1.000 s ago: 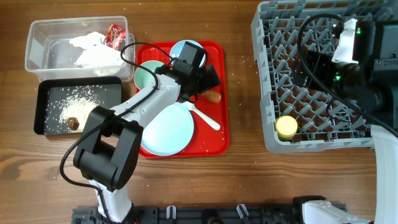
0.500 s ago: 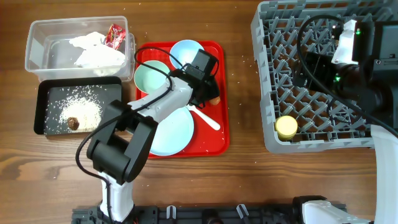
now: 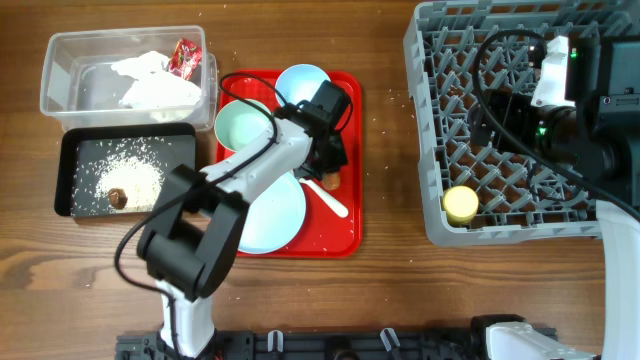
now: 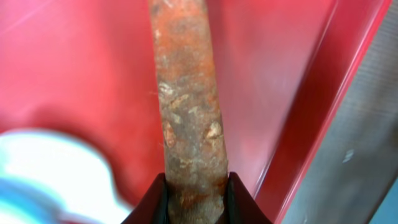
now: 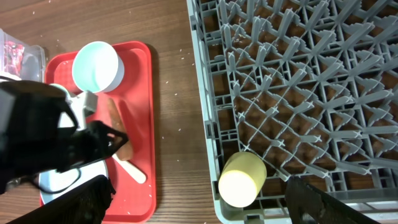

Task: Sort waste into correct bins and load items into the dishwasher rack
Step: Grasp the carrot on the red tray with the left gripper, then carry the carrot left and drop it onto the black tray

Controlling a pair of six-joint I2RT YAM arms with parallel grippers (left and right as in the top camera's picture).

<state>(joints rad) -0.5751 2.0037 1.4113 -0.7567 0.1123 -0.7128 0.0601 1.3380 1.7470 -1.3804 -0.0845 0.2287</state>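
The black tray's rice (image 3: 134,180) lies to the left of my left gripper in the overhead view. I will next lift across, lower over the rice and release the carrot.
My left gripper (image 4: 196,199) is shut on one end of the orange carrot piece (image 4: 186,106), both jaws pressed against its sides. In the overhead view the carrot piece (image 3: 331,181) is at the right side of the red serving tray (image 3: 350,215), under the left gripper (image 3: 328,168). On the tray are a pale blue plate (image 3: 275,215), a mint-green bowl (image 3: 240,122), a white/light-blue bowl (image 3: 298,82) and a white spoon (image 3: 330,198). My right gripper (image 5: 199,205) hangs open above the dishwasher rack (image 3: 430,200), where a yellow cup (image 5: 241,179) stands upside down.
At the back left a clear tub (image 3: 60,95) holds crumpled tissue (image 3: 150,85) and a red wrapper (image 3: 186,56). The black tray (image 3: 66,170) in front of it holds rice (image 3: 135,178) and a brown lump (image 3: 118,197). Rice grains dot the wooden table.
My left gripper moved right and toward the tray's front onto the carrot piece and closed on it. The carrot has shifted slightly nearer. The right arm has stayed still.
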